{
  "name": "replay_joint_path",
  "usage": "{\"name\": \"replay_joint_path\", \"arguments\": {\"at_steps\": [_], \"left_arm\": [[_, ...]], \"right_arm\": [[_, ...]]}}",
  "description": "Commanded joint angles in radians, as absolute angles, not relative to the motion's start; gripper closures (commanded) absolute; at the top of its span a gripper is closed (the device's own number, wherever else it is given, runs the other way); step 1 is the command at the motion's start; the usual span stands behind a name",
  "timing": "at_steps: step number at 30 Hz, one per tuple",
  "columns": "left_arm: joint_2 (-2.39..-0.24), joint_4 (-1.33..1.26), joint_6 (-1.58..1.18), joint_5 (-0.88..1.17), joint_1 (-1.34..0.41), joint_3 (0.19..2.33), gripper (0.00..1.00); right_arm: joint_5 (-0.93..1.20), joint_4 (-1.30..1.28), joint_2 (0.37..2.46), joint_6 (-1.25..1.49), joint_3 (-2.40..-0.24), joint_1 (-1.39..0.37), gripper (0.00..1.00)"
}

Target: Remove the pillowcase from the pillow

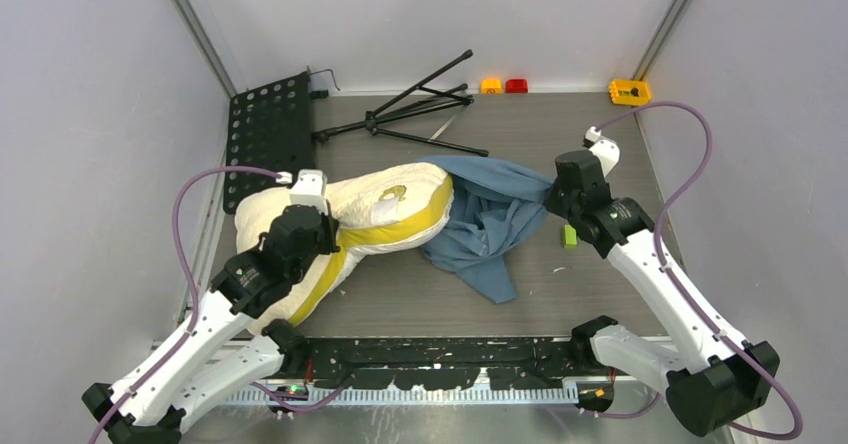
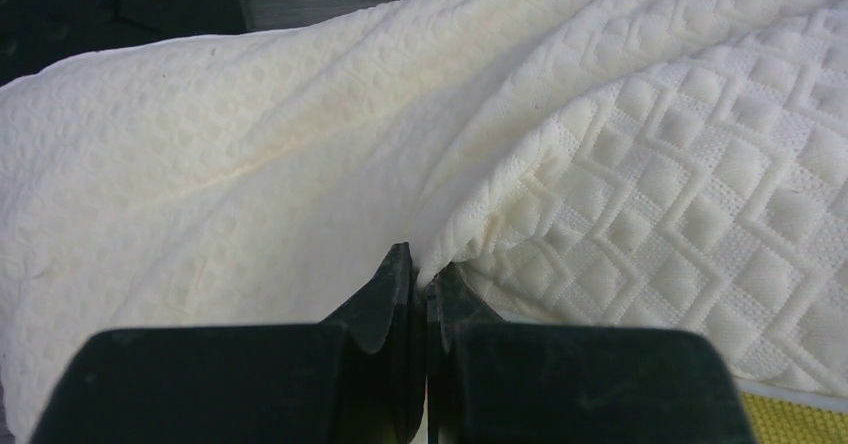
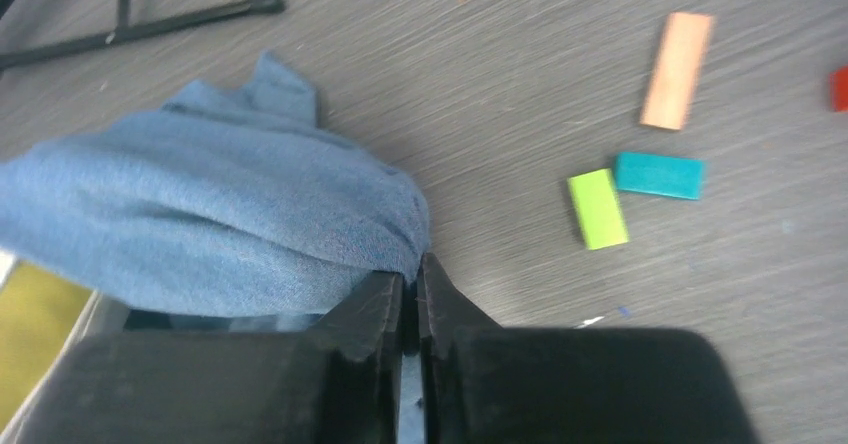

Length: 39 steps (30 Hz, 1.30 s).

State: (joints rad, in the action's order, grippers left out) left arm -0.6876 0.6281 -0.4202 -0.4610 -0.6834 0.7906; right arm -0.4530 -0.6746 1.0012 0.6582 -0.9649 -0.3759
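I will next lift the pinched fold with my left gripper, carry it outward toward the black folded stand and release it, as the pillow's end still lies against the pillowcase.
The cream quilted pillow with yellow piping lies at centre left, almost wholly bare. My left gripper sits on its left part, shut on a pinched fold of the pillow fabric; the left gripper jaws meet on that fold. The dusty blue pillowcase trails from the pillow's right end across the table. My right gripper holds its right edge. In the right wrist view the right gripper is shut on the pillowcase cloth.
A black folded stand and a black perforated plate lie at the back left. Small blocks sit on the table: green, teal, tan. Yellow and red bricks are at the back edge.
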Motion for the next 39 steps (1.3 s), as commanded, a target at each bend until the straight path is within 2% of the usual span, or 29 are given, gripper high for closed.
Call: {"name": "replay_joint_path", "arguments": {"at_steps": [1, 2, 3, 4, 13, 21, 26, 27, 31, 32, 37, 39], "left_arm": [[-0.674, 0.600, -0.401, -0.571, -0.664, 0.860, 1.00], [-0.676, 0.600, -0.400, -0.564, -0.664, 0.861, 1.00], [-0.675, 0.598, -0.399, -0.556, -0.664, 0.861, 1.00], [-0.675, 0.597, -0.399, -0.549, -0.664, 0.861, 1.00], [-0.662, 0.601, -0.401, -0.514, -0.664, 0.886, 1.00], [-0.646, 0.649, -0.389, -0.486, -0.664, 1.094, 1.00], [-0.662, 0.640, -0.302, -0.520, -0.664, 1.241, 1.00], [-0.671, 0.640, -0.275, -0.535, -0.666, 1.272, 1.00], [-0.709, 0.633, -0.181, -0.596, -0.664, 1.413, 1.00], [-0.716, 0.624, -0.159, -0.607, -0.665, 1.434, 1.00], [-0.755, 0.594, -0.111, -0.622, -0.665, 1.492, 1.00], [-0.766, 0.599, -0.118, -0.602, -0.665, 1.494, 1.00]], "right_arm": [[-0.145, -0.591, 1.050, 0.531, -0.981, -0.371, 0.72], [-0.066, -0.589, 1.068, 0.511, -0.987, -0.372, 0.48], [-0.001, -0.594, 1.087, 0.508, -0.996, -0.371, 0.28], [0.035, -0.594, 1.105, 0.503, -1.003, -0.373, 0.18], [0.151, -0.550, 1.276, 0.438, -1.073, -0.379, 0.13], [-0.056, -0.550, 1.522, 0.383, -1.094, -0.540, 0.12], [-0.124, -0.514, 1.612, 0.404, -1.074, -0.563, 0.12], [-0.147, -0.510, 1.616, 0.408, -1.071, -0.562, 0.16], [-0.300, -0.525, 1.640, 0.426, -1.081, -0.556, 0.52], [-0.330, -0.529, 1.639, 0.429, -1.085, -0.546, 0.58], [-0.346, -0.529, 1.592, 0.461, -1.105, -0.428, 0.94], [-0.341, -0.529, 1.554, 0.468, -1.120, -0.377, 1.00]]}}
